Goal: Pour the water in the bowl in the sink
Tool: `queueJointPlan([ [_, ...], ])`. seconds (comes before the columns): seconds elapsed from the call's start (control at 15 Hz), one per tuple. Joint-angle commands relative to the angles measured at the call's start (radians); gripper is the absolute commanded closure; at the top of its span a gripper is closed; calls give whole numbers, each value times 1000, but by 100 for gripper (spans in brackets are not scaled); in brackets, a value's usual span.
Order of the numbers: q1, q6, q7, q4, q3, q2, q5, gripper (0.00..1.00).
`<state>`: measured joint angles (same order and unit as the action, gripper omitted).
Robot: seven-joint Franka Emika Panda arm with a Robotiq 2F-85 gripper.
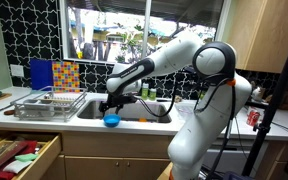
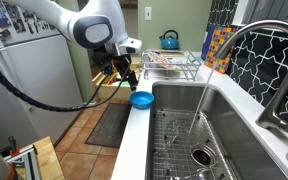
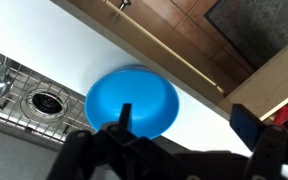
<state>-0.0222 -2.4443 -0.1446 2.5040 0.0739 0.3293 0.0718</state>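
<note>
My gripper's open fingers are already on both sides of the blue bowl's rim (image 3: 176, 110) on the side away from the drain (image 3: 46, 101). My gripper should move down first to grab that rim there.
The small bright blue bowl (image 1: 111, 119) sits on the counter's front edge beside the sink; it also shows in the other exterior view (image 2: 141, 99) and in the wrist view (image 3: 132, 101). The stainless steel sink (image 2: 199, 125) has a wire grid at its bottom and a drain (image 3: 46, 101). My gripper (image 3: 184, 118) hangs just above the bowl, open and empty, one finger over the bowl's edge and the other over bare counter. In both exterior views the gripper (image 1: 111, 103) (image 2: 126, 72) sits right over the bowl.
A wire dish rack (image 1: 39, 103) stands on the counter beside the sink. A tall faucet (image 2: 252, 60) arches over the basin. A blue kettle (image 2: 169, 41) stands at the back. A drawer (image 1: 19, 155) is pulled open below the counter. Cabinet doors (image 3: 184, 40) lie below the counter edge.
</note>
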Motion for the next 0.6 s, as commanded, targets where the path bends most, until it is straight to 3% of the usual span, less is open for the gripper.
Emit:
queueJointPlan([
  [0.0,37,35,108,-53,-41,-84,22,0],
  [0.47,43,-29,99,-57,-39,-173,37,1],
  [0.53,44,-35,103,-57,-40,-182,41,11],
])
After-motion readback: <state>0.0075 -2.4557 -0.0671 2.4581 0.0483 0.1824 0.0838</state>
